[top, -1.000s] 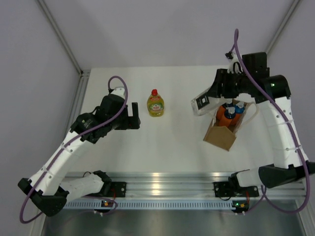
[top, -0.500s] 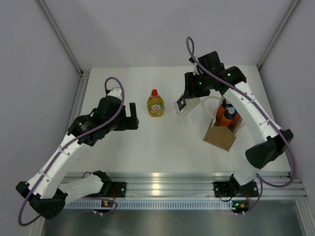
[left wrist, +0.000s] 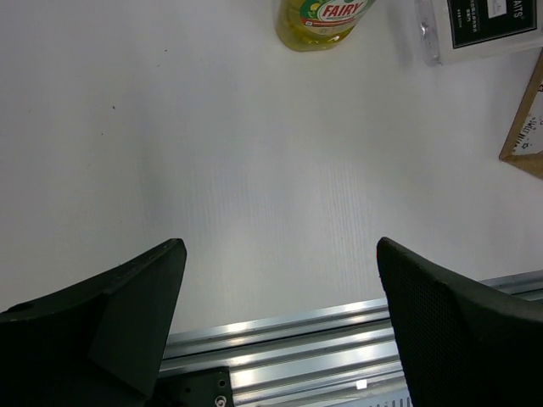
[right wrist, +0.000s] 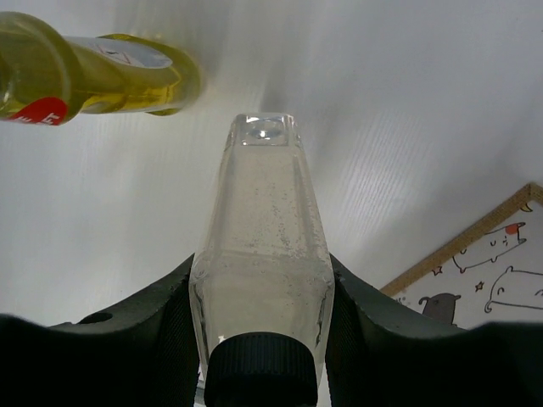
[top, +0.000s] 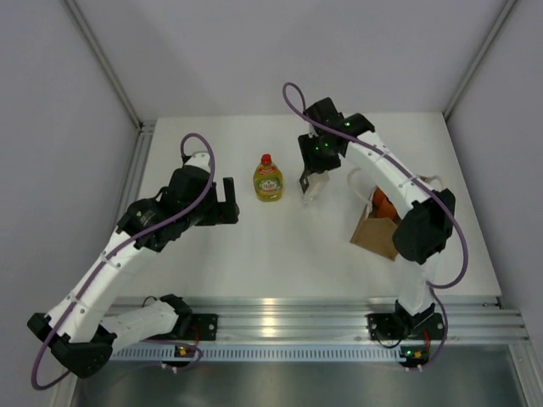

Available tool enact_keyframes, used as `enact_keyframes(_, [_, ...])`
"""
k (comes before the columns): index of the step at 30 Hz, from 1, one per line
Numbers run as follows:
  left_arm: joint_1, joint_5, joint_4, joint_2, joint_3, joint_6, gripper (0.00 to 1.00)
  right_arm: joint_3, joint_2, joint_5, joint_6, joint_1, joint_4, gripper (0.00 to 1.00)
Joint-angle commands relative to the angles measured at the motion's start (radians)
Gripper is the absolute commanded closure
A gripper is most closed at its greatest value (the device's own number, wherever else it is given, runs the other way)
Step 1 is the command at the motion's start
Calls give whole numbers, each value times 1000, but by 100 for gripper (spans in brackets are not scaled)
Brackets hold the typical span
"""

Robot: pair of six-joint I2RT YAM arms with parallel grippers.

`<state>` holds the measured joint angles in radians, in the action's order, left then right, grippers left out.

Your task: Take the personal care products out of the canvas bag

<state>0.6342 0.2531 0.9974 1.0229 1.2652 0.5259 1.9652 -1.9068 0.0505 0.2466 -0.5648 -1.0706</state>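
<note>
My right gripper lowers the whitish bottle onto bare tabletop beside the yellow-green bottle next and releases it, since that spot's clear of the canvas bag.
The tan canvas bag stands at the right with an orange bottle showing in its mouth; its edge shows in the right wrist view and left wrist view. The yellow-green bottle with red cap stands on the table, also in the left wrist view and right wrist view. My right gripper is shut on the whitish rectangular bottle with dark cap, holding it just right of the yellow-green bottle. My left gripper is open and empty, left of that bottle.
A metal rail runs along the table's near edge. White walls enclose the table at the back and sides. The right arm reaches over the bag's top.
My right gripper has carried the whitish bottle from above the bag leftward, close to the yellow-green bottle. The left arm has barely moved.
</note>
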Motion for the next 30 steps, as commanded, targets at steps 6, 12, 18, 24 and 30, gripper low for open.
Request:
enact_keyframes(6, [2,18,-9,-29,5,5,2,93,-52,29,-20,-12,113,100])
enact_keyframes(12, [2,17,-11,-20,11,5,2,100,-93,69,-23,-12,90,100])
enact_keyframes(18, [2,14,-11,-9,13,3,2,109,-123,66,-20,-12,80,72])
enact_keyframes(24, [2,8,-13,-4,14,-4,2,130,-133,68,-23,-12,77,49])
enact_keyframes(30, [2,6,-11,-6,13,-9,2,173,-133,55,-27,-3,63,28])
